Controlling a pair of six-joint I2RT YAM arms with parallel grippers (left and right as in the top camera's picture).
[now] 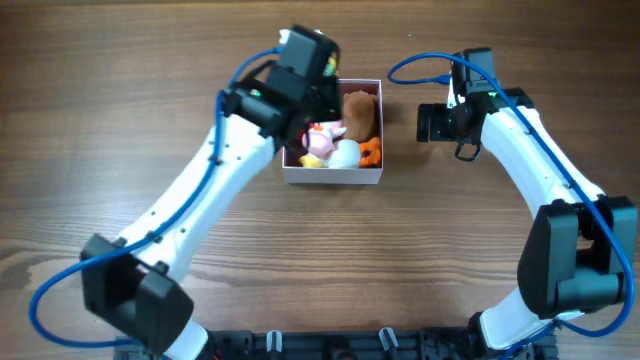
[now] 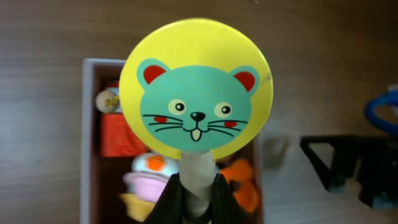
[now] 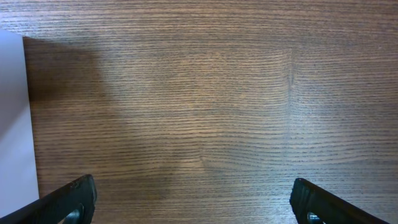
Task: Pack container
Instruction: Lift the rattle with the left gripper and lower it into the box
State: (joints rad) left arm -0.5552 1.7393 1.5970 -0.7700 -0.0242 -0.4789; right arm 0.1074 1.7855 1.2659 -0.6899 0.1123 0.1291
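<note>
The paddle toy still hangs above the others, so my left gripper will next move down and toward the brown plush [image 1: 359,112] and release it inside the container [image 1: 334,176].
The container [image 1: 334,176], a small white-walled box with a dusty-pink inside, sits at the table's middle back. It holds several toys: a brown plush [image 1: 359,112], a pink one [image 1: 319,140], a white one [image 1: 344,153] and an orange one [image 1: 371,152]. My left gripper [image 2: 198,190] is shut on the grey handle of a yellow round paddle toy with a teal cat face [image 2: 196,112] and holds it over the container [image 2: 91,65]. In the overhead view my left arm [image 1: 300,75] hides this toy. My right gripper [image 3: 189,202] is open and empty over bare wood, right of the container's wall [image 3: 13,118].
The wooden table [image 1: 120,120] stretches around the container. My right arm [image 1: 460,105] hovers to the right of the box. Blue cables run along both arms.
</note>
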